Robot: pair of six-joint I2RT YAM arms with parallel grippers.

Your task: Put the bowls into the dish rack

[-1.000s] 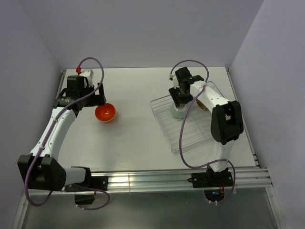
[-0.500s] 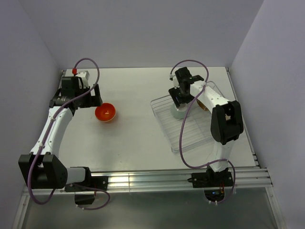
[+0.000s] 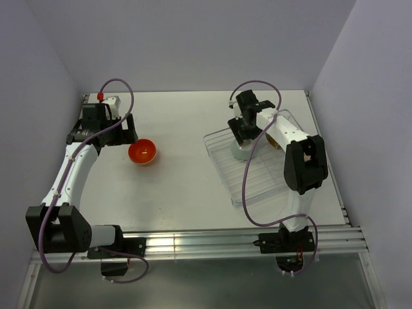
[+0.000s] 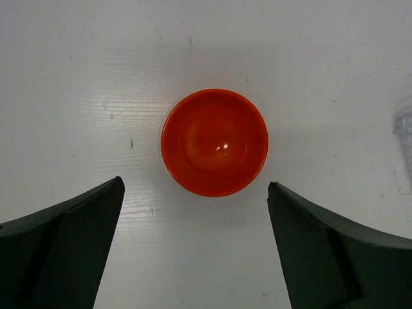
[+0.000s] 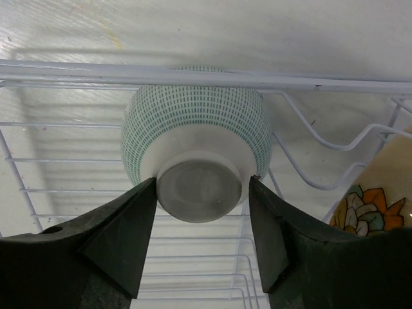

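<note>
Next, my left gripper lowers to straddle the bowl's rim side farthest from the rack point(image 4: 163, 150), since the orange-red bowl stands upright below my fingers with its rim free.
An orange-red bowl point(image 3: 143, 152) stands upright on the white table; in the left wrist view point(image 4: 214, 141) it sits centred just ahead of my fingers. My left gripper point(image 3: 120, 131) point(image 4: 195, 183) is open and empty, above the table just left of the bowl. The white wire dish rack point(image 3: 257, 183) lies at the right. A pale mint green bowl point(image 3: 241, 152) point(image 5: 196, 132) leans in the rack with its foot towards the right wrist camera. My right gripper point(image 3: 243, 134) point(image 5: 201, 180) is open around that bowl's foot, a fingertip point(image 5: 138, 206) on each side.
A cream bowl with an orange flower pattern point(image 3: 275, 140) point(image 5: 373, 193) sits in the rack's far right corner, close to the mint bowl. White rack wires point(image 5: 193, 77) cross behind the mint bowl. Walls enclose the table on three sides.
My left gripper has drawn back to the left and slightly away from the orange-red bowl. The right arm and the mint bowl have not moved.
</note>
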